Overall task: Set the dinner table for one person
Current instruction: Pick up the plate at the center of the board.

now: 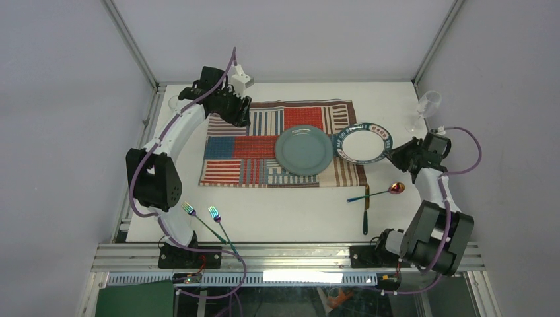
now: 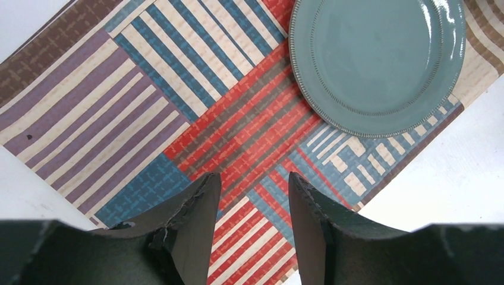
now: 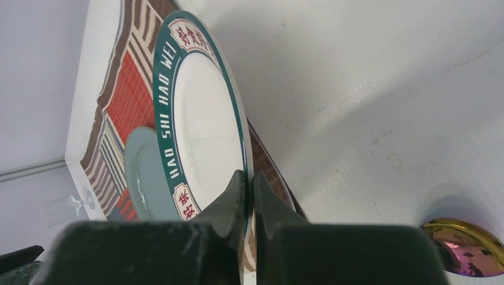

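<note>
The right gripper will next carry the white plate past the teal one and down, then let go of it, because the mat's bare half is to its left in the top view.
The dinner table (image 1: 297, 205) is a white top with a striped patchwork placemat (image 1: 264, 125) on it. A teal plate (image 1: 304, 150) lies on the mat's right half. A white plate with a green lettered rim (image 1: 362, 142) overlaps the mat's right edge, and my right gripper (image 1: 391, 156) is shut on its near right rim. In the right wrist view the fingers (image 3: 235, 193) pinch that rim (image 3: 202, 119) from both sides. My left gripper (image 2: 254, 181) hovers open above the mat (image 2: 148, 107), holding nothing, with the teal plate (image 2: 377, 59) ahead of it to the right.
Two iridescent forks (image 1: 198, 221) (image 1: 221, 224) lie near the front left. A knife (image 1: 366, 211) and a spoon (image 1: 386, 191) cross at the front right. One stemmed glass (image 1: 426, 109) stands at the back right, and another glass (image 1: 174, 104) at the back left.
</note>
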Controlling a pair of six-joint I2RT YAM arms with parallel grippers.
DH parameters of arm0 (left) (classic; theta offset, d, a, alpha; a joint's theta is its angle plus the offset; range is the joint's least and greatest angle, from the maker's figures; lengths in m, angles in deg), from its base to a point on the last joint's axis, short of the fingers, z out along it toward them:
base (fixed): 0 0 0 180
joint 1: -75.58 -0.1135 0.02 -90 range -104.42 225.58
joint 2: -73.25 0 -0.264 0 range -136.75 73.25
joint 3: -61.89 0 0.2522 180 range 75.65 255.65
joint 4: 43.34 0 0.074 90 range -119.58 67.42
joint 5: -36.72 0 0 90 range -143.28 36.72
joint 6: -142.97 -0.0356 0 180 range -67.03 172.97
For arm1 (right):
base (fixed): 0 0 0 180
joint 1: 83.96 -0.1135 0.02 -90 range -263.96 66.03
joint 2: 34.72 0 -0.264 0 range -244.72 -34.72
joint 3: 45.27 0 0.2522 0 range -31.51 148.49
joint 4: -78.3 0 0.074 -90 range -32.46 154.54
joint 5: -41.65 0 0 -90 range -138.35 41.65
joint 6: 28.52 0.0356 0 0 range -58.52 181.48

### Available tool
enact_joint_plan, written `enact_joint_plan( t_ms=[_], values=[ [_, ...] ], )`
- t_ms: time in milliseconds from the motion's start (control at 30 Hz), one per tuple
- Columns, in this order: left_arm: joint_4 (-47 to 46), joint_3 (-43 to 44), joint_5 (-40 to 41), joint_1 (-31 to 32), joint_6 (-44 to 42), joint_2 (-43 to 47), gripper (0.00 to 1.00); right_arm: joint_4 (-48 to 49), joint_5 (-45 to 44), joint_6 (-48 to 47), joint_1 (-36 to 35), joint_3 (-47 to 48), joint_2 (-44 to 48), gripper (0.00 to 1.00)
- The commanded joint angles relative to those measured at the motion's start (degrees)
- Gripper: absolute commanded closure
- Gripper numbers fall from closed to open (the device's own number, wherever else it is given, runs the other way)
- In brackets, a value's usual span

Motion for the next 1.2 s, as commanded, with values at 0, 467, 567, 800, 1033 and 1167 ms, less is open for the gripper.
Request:
enact_joint_plan(
  t_ms=[0,467,567,800,1033,1167],
  values=[
    [0.3,3.2,0.0,-0.1,1.7,0.0,0.53,1.3,1.1,-0.9,0.1,2.2,5.1,1.0],
    [1.9,7.1,4.7,0.0,3.0,0.1,0.56,11.6,13.7,7.9,-11.2,4.8,0.5,1.0],
    [1.8,7.7,6.0,0.1,3.4,0.2,0.57,11.8,13.9,8.3,-17.1,6.7,-1.6,1.0],
    [1.8,8.5,8.1,0.0,4.0,1.6,0.58,11.4,11.2,7.5,-28.5,13.2,-8.3,1.0],
    [1.9,8.6,10.4,-0.6,4.0,3.1,0.58,10.8,8.7,6.6,-37.6,22.5,-18.8,1.0],
    [2.1,8.1,10.9,-1.5,3.7,4.4,0.58,10.8,7.1,6.2,-42.2,27.6,-25.3,1.0]
  ],
)
